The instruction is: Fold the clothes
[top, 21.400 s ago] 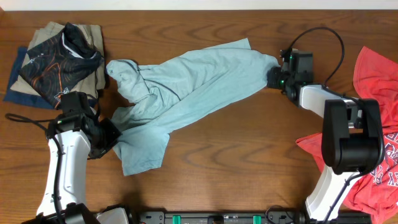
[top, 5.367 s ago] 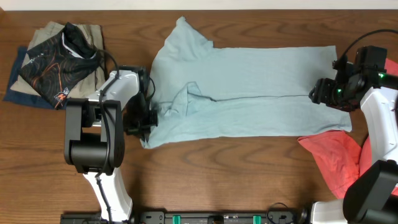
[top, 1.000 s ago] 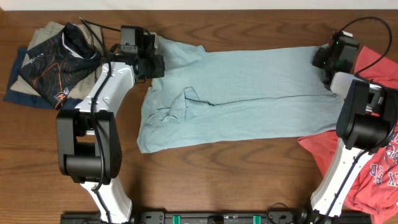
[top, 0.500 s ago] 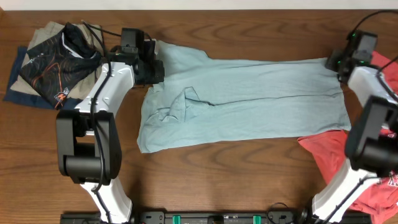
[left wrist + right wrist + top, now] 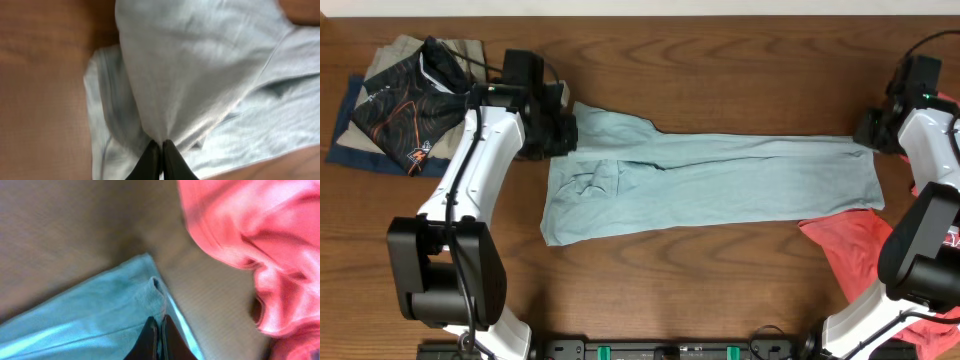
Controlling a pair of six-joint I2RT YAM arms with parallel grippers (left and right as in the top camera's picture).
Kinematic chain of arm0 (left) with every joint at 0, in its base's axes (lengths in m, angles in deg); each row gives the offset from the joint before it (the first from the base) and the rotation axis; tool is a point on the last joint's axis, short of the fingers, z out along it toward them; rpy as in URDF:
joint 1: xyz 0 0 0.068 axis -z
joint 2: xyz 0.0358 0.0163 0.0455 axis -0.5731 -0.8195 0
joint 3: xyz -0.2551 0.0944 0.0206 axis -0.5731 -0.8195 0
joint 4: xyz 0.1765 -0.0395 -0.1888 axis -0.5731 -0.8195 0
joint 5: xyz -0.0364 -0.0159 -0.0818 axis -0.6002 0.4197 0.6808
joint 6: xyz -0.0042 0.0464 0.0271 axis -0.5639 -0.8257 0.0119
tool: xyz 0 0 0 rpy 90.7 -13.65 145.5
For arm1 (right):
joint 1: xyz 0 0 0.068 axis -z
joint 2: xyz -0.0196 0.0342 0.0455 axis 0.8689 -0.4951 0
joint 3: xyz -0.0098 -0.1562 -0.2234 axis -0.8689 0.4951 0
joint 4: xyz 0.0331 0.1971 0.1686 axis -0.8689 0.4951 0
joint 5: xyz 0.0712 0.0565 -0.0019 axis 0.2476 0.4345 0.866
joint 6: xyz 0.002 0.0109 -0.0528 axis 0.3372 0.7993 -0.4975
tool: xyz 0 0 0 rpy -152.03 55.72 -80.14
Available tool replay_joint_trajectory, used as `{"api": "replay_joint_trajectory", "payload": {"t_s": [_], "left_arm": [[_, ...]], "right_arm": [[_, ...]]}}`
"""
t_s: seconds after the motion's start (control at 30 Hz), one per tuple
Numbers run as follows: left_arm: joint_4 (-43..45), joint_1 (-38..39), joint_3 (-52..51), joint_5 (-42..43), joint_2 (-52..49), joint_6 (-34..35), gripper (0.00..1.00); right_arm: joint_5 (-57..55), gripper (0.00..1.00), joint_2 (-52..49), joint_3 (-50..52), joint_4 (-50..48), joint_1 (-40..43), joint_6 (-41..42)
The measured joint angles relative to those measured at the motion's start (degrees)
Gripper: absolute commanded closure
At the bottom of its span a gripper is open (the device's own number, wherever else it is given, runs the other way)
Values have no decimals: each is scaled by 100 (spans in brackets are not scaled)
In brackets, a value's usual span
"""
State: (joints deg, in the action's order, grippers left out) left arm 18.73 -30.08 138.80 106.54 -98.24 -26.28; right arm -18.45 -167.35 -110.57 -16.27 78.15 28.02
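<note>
My right gripper carries the pinched corner back over the flat near layer (image 5: pixel 867 191) next, slightly toward the red heap.
A pale blue-grey T-shirt (image 5: pixel 720 180) lies stretched left to right across the table, its far long edge doubled over toward the near side. My left gripper (image 5: pixel 560 135) is shut on the shirt's far left corner, the cloth (image 5: pixel 190 75) hanging in a taut fold from the pinched jaws (image 5: pixel 161 150). My right gripper (image 5: pixel 872 135) is shut on the far right corner, where the blue cloth (image 5: pixel 100 315) is nipped at the fingertips (image 5: pixel 160 325). A red T-shirt (image 5: pixel 920 110) with white lettering lies in a heap at the right edge, seen close by as red cloth (image 5: pixel 240 225).
At the far left sits a pile of folded garments (image 5: pixel 405 100): khaki and navy ones with a black garment with orange lines on top. The red heap (image 5: pixel 865 260) touches the blue shirt's near right corner. The arm bases stand along the near edge.
Both grippers have drawn the shirt's far edge toward the near side, folding it lengthwise. The shirt now shows as a narrower band.
</note>
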Motion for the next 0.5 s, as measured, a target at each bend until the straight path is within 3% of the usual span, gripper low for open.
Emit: {"api": "replay_joint_trajectory", "payload": {"t_s": [0.5], "left_arm": [[-1263, -258, -2, -4, 2, 369, 94]], "right_arm": [[-442, 95, 0, 0, 605, 221, -66]]}}
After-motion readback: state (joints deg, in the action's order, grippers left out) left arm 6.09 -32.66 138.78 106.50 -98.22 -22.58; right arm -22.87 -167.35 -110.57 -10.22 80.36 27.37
